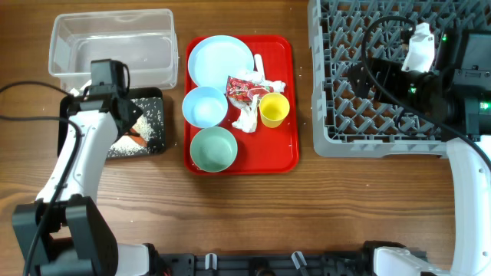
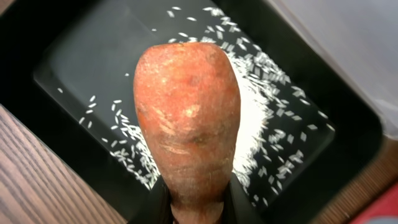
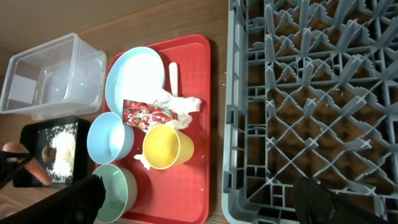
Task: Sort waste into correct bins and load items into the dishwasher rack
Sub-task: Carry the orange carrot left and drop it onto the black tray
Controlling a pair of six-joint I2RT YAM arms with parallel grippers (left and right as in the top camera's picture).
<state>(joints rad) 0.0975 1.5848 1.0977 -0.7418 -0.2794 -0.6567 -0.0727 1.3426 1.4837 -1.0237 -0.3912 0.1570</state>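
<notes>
My left gripper needs to go down toward the white rice grains in the black tray (image 1: 115, 153) next and let go of the carrot there, because the carrot still hangs above them.
My left gripper (image 2: 196, 205) is shut on the thin end of the orange carrot (image 2: 186, 118). It holds the carrot over the black tray (image 2: 81, 50), where white rice grains (image 2: 255, 118) lie scattered. From overhead the left gripper (image 1: 126, 115) sits over that tray's (image 1: 115, 153) far side, with the carrot (image 1: 136, 138) just below it. My right gripper (image 3: 199, 211) hangs open and empty, high over the left edge of the grey dishwasher rack (image 1: 383, 130). On the red tray (image 1: 280, 153) lie the plate (image 1: 220, 61), blue bowl (image 1: 204, 106), green bowl (image 1: 213, 149), yellow cup (image 1: 274, 109), wrapper (image 1: 244, 88), napkin (image 1: 247, 116) and spoon (image 1: 259, 65).
The clear tub (image 1: 113, 46) stands behind the black tray at the back left. The right arm reaches across the rack from the right. Bare wooden table runs along the front edge.
</notes>
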